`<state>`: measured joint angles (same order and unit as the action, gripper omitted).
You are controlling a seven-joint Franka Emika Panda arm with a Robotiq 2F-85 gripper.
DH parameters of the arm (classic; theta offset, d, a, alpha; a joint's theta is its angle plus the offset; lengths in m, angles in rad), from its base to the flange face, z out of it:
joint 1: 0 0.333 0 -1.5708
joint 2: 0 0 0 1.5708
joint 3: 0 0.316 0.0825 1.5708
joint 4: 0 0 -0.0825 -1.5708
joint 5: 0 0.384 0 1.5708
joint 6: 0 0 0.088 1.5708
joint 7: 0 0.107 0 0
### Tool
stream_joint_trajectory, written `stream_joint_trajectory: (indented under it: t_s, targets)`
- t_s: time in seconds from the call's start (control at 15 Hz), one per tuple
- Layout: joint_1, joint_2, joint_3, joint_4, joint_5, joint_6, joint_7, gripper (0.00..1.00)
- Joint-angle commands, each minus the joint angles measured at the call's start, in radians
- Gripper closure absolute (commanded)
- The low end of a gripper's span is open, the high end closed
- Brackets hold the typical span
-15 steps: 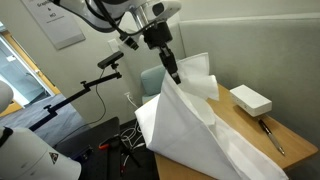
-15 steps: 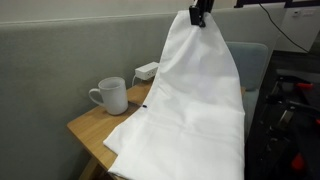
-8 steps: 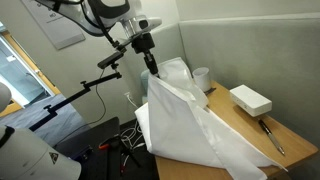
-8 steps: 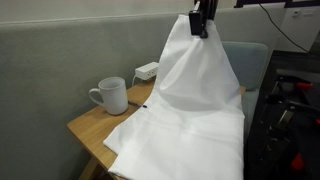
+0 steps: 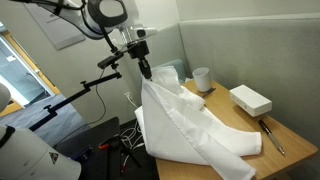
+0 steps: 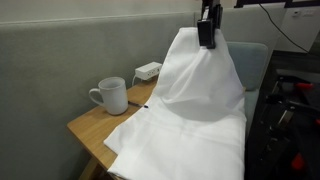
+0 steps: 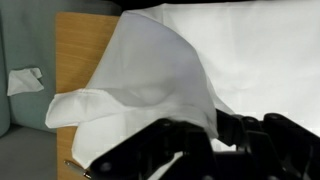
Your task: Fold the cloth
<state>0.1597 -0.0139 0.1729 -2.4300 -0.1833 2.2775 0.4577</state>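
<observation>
The cloth's flat part (image 6: 178, 135) (image 7: 268, 62) is below my gripper and to its right in the wrist view, so I will next lower the raised corner that way and let it go.
The cloth (image 5: 190, 125) is a large white wrinkly sheet that covers most of the wooden table (image 5: 245, 118) and hangs over its near edge. My gripper (image 5: 146, 74) is shut on one corner of the cloth and holds it up above the table's edge. In an exterior view the gripper (image 6: 206, 38) sits at the peak of the raised cloth (image 6: 190, 100). In the wrist view the cloth (image 7: 160, 70) drapes from between my dark fingers (image 7: 205, 130), with the lifted part folded over the flat part.
A white mug (image 6: 110, 95) stands on the table near the wall; it also shows in an exterior view (image 5: 201, 78). A white rectangular box (image 5: 250, 99) and a pen (image 5: 272, 136) lie on the bare wood. A tripod (image 5: 95, 85) stands beside the table.
My gripper has moved down and sideways toward the table's edge with the cloth corner in it. The raised peak of cloth is lower, and the mug shows again.
</observation>
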Motion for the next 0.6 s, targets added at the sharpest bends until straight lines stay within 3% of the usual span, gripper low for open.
stream_joint_trajectory:
  t_s: [0.0, 0.13, 0.53]
  targets:
    - [0.000, -0.001, -0.002, 0.001, 0.001, -0.002, -0.001, 0.93]
    - [0.000, -0.001, -0.002, 0.001, 0.001, -0.002, -0.001, 0.98]
    - [0.058, 0.024, 0.058, 0.025, -0.016, 0.128, 0.005, 0.98]
